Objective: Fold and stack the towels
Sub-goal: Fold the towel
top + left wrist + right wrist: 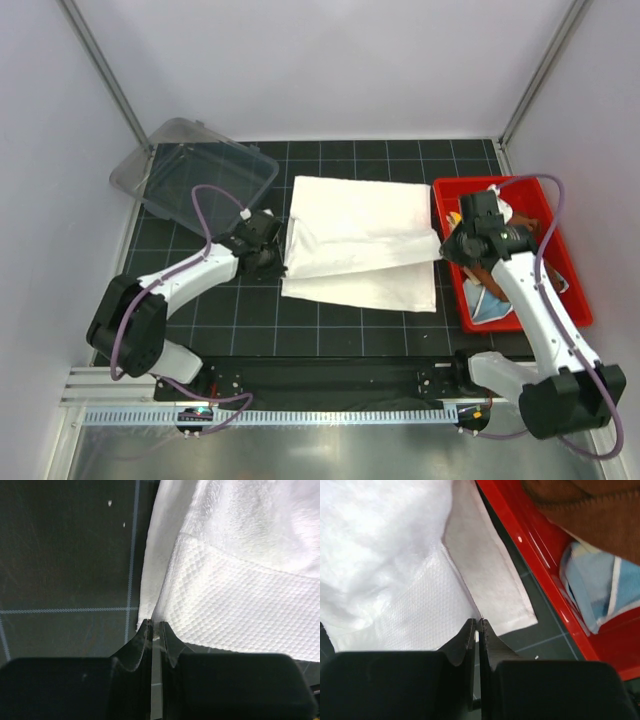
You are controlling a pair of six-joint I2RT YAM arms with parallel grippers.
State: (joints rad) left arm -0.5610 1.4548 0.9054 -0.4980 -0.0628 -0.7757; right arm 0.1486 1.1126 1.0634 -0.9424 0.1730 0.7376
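Note:
I need to move my right gripper back and down next, over the towel's lower layer's near corner (pixel 427 303) by the bin (pixel 445 186), to let go of the upper layer's corner there, because the lower layer's corner is uncovered.
A large cream-white towel (pixel 360 235) lies partly folded on the black gridded mat, its upper layer lifted over the lower one. My left gripper (pixel 281 260) is shut on the towel's left edge, and the left wrist view shows the cloth (pixel 240 580) pinched between the fingertips (pixel 155 626). My right gripper (pixel 446 246) is shut on the towel's right corner (pixel 385 555), with the jaws closed on the fabric (pixel 476 623). A rust-brown towel (pixel 590 515) and a light-blue towel (pixel 590 585) lie in the red bin (pixel 445 186).
The red bin's wall (pixel 530 535) stands right beside the white towel's right edge. A clear plastic container (pixel 200 170) sits at the back left of the mat. White walls close in the workspace on three sides.

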